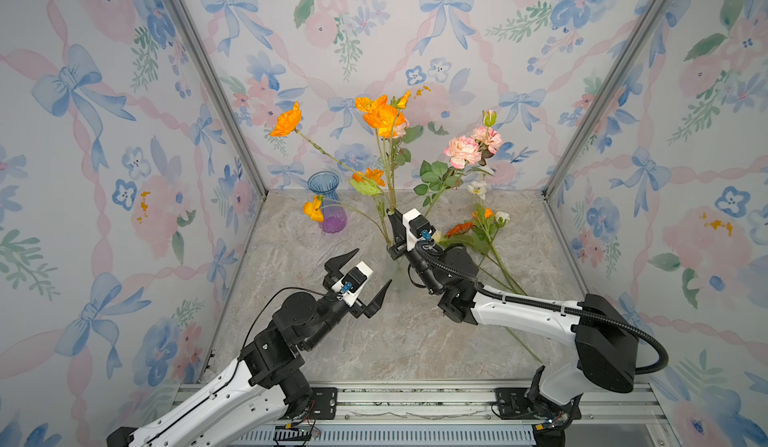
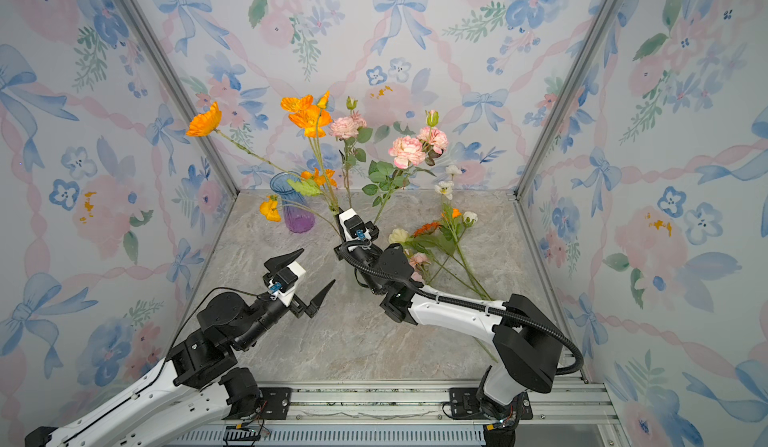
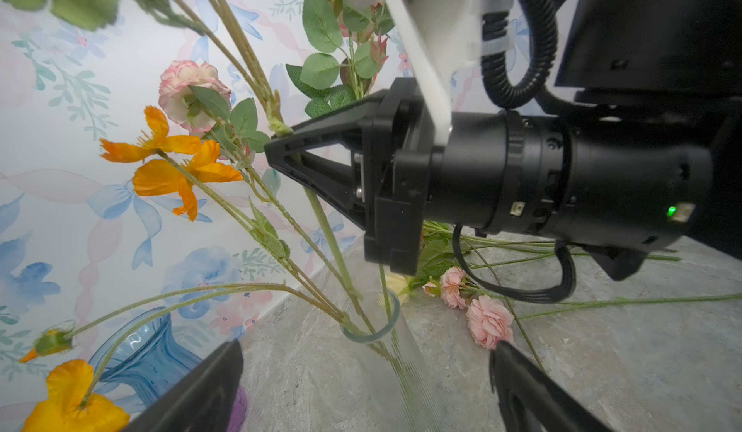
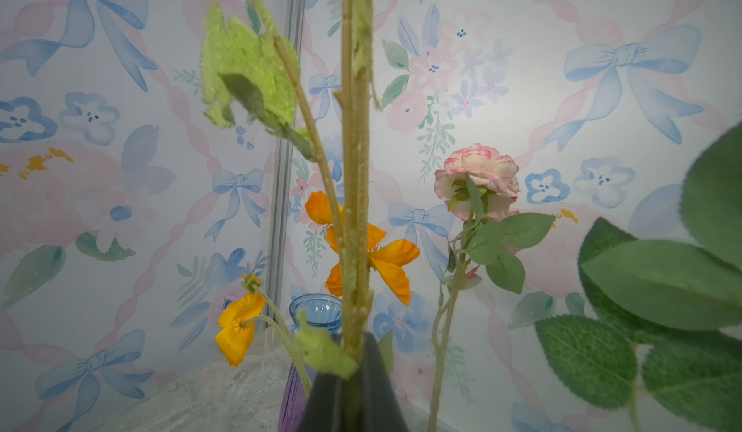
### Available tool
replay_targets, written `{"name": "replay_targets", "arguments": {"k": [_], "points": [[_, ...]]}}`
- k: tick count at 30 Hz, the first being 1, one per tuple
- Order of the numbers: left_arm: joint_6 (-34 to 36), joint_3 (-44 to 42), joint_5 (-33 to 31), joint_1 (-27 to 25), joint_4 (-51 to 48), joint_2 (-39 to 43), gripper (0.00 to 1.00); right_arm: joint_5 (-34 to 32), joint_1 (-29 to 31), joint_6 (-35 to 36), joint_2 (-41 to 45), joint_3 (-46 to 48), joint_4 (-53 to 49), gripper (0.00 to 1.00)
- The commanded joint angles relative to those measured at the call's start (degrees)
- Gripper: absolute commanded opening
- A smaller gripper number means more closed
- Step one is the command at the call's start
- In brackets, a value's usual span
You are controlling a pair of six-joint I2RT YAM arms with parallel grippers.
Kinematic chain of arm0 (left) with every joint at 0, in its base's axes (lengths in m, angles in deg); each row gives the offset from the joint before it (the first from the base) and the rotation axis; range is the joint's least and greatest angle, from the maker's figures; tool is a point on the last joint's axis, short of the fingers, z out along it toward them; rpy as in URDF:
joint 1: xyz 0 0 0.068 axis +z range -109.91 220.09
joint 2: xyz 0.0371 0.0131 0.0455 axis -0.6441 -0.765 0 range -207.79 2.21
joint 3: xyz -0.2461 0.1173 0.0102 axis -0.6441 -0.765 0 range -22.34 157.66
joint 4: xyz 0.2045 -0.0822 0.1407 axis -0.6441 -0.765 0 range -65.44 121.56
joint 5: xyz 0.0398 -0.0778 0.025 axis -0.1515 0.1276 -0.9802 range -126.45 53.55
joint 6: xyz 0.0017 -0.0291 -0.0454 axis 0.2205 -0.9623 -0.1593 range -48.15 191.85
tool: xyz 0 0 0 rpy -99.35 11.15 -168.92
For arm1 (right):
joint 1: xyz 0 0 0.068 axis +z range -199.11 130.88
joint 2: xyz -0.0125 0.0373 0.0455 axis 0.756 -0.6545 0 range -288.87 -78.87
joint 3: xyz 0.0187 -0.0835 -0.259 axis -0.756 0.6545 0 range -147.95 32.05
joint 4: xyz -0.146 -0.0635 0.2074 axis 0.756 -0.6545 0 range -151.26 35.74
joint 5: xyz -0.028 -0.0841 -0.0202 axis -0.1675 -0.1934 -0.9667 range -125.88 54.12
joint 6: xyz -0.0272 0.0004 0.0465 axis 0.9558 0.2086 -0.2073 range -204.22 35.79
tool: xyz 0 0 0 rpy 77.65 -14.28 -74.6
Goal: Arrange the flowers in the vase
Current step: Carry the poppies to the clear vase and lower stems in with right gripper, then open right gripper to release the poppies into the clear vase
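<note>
The green poppy stem in my right gripper already runs into the clear vase's opening, so I should next lower it deeper toward the clear vase's rim (image 1: 388, 244) and let it go.
A clear ribbed glass vase (image 3: 401, 373) stands mid-table and holds several flowers: orange poppies (image 1: 384, 116) and pink ruffled blooms (image 1: 463, 150). My right gripper (image 1: 391, 215) is shut on an upright green poppy stem (image 4: 355, 209) just above the vase's rim; the left wrist view shows its closed tips (image 3: 277, 149) on that stem. My left gripper (image 1: 370, 268) hovers wide open in front and to the left of the vase, with nothing between its fingers (image 3: 522, 386). More flowers (image 1: 482, 233) lie on the table to the right, with pink ones (image 3: 488, 323) among them.
A blue-and-purple glass vase (image 1: 330, 216) stands at the back left, with drooping orange poppies (image 1: 313, 210) hanging in front of it. Flowered wallpaper walls close in three sides. Long stems (image 1: 505, 274) trail under the right arm. A metal rail (image 1: 415, 399) runs along the front edge.
</note>
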Motion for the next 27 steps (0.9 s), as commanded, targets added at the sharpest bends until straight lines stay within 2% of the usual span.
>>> {"name": "replay_targets", "arguments": {"k": [1,14,27], "points": [[-0.70,-0.74,0.75,0.49,-0.16,-0.04,0.98,-1.45,-0.77,1.36,-1.94,1.05,4.37,0.01],[-0.63,-0.82,1.34,0.75,-0.19,-0.56,0.98,-1.40,-2.43,3.65,-3.42,3.14,7.36,0.02],[-0.53,-0.88,1.29,0.84,-0.20,-0.91,0.98,-1.70,-3.44,2.87,-8.81,6.19,14.14,0.03]]}}
